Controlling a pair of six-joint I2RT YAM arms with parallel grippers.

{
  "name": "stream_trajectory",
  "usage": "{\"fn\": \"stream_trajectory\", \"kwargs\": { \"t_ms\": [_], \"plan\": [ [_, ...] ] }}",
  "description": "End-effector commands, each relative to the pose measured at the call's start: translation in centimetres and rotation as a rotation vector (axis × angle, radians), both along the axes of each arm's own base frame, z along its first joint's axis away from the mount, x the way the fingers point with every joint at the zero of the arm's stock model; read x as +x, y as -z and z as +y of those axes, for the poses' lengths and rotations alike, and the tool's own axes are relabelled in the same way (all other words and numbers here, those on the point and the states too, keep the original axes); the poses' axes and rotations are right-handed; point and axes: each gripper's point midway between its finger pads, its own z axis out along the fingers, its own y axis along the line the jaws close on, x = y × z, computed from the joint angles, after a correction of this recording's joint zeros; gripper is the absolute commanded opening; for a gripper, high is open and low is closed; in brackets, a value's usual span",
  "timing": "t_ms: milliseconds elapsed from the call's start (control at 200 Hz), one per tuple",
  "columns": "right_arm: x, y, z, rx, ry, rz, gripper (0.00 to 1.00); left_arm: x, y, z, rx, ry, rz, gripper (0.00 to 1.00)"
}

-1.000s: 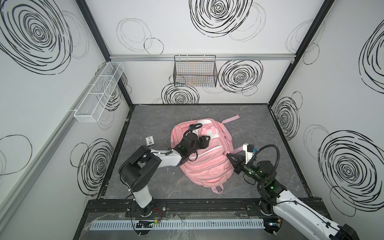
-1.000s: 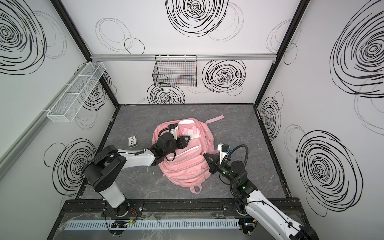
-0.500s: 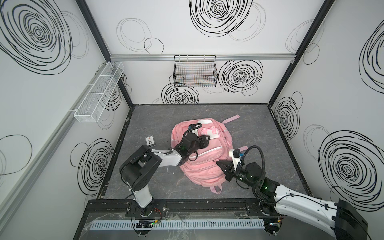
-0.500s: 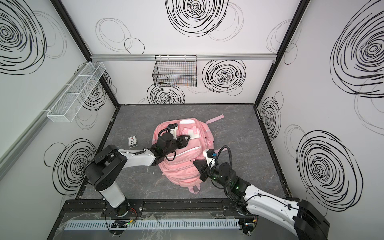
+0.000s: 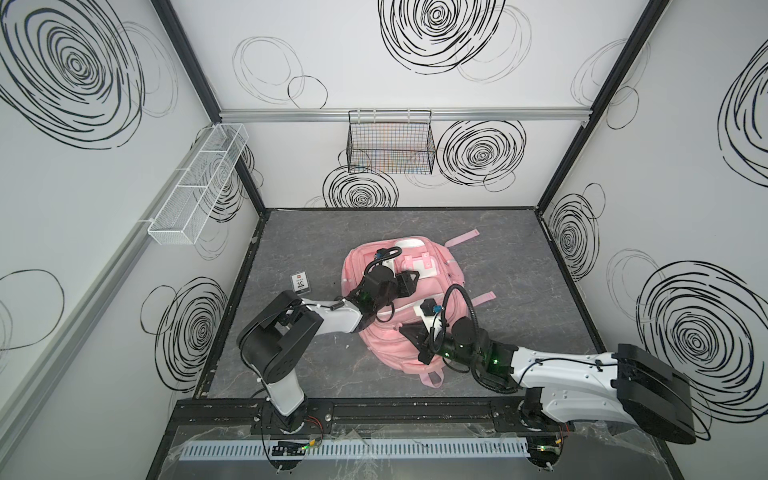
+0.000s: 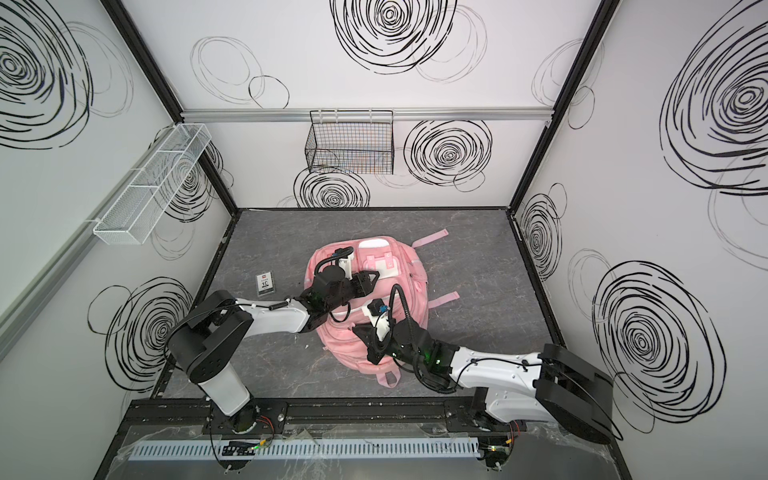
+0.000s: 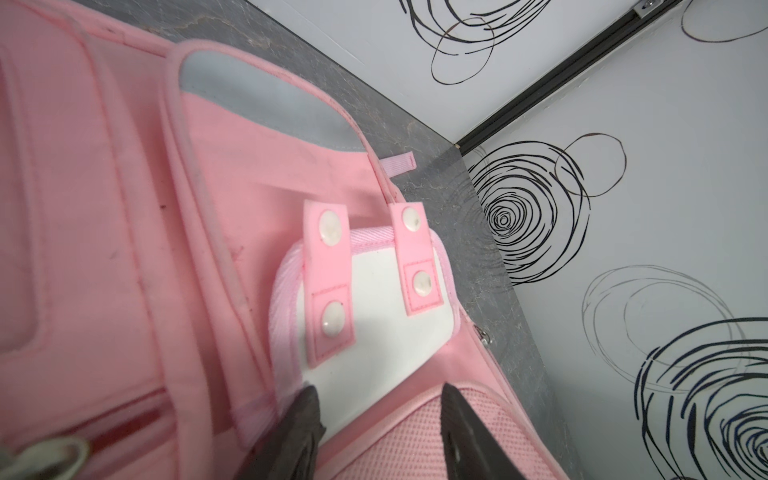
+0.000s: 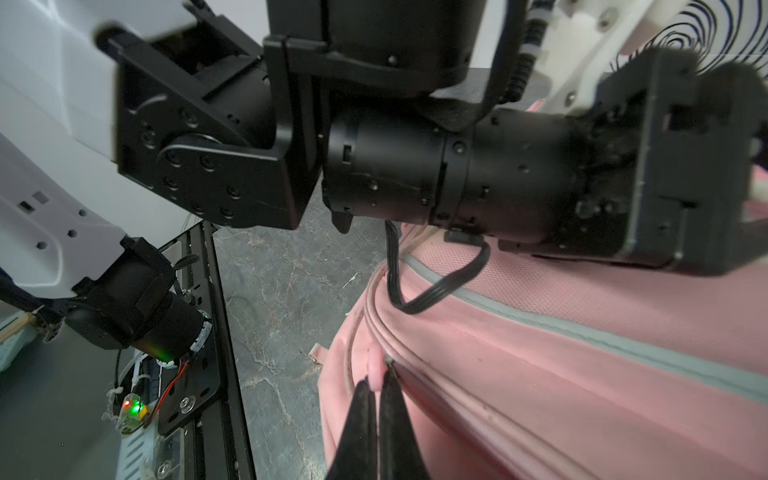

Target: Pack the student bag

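Note:
The robot should next pull its right gripper along the zip toward the bag's edge facing the card [image 8: 364, 324] and let go of the zipper pull, with that edge of the bag ahead of the gripper's fingers.
The student bag [image 5: 384, 347] [image 6: 345, 353] is a pink backpack lying flat in the middle of the grey table. My left gripper [image 5: 411, 276] [image 6: 372, 277] rests on its upper part. In the left wrist view its jaws [image 7: 380, 399] stand half apart around a padded pink mesh fold of the bag, just below the white flap [image 7: 374, 299] with two snap tabs. My right gripper [image 5: 404, 330] [image 6: 356, 329] lies over the near part of the bag. In the right wrist view it [image 8: 376, 384] is shut on the pink zipper pull [image 8: 374, 365] at the end of an opened zip line.
A small black-and-white card [image 5: 300, 282] [image 6: 265, 284] lies on the table left of the bag. A black wire basket [image 5: 390, 143] hangs on the back wall and a white mesh shelf [image 5: 199, 183] on the left wall. The left arm's wrist [image 8: 415, 166] hangs close above the right gripper.
My right gripper has moved left along the near part of the bag, from its right side towards the middle, still shut. The left gripper has stayed where it was.

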Motion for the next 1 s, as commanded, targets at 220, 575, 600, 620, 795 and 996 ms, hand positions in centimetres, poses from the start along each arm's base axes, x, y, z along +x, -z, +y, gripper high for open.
{"fn": "stream_trajectory", "kwargs": {
  "t_ms": [220,575,600,620,795,996],
  "plan": [
    [-0.3,-2.9,5.0,0.107,-0.088,-0.097,0.00,-1.7,6.4,4.3,0.114,-0.063,0.209,0.52],
    [0.3,-2.2,7.0,0.065,-0.064,-0.153,0.00,-1.7,5.6,4.5,0.099,-0.064,0.183,0.51],
    [0.2,-2.0,7.1,0.057,-0.064,-0.160,0.00,-1.7,5.7,4.5,0.098,-0.062,0.183,0.51],
    [0.2,-1.9,7.2,0.051,-0.062,-0.167,0.00,-1.7,5.8,4.5,0.098,-0.062,0.185,0.51],
    [0.4,-1.5,7.7,-0.003,-0.063,-0.193,0.00,-1.5,5.3,4.5,0.084,-0.049,0.174,0.51],
    [-0.6,-4.2,6.0,-0.013,-0.084,-0.189,0.42,-0.2,-1.7,6.5,0.140,-0.065,0.033,0.56]
  ]
}}
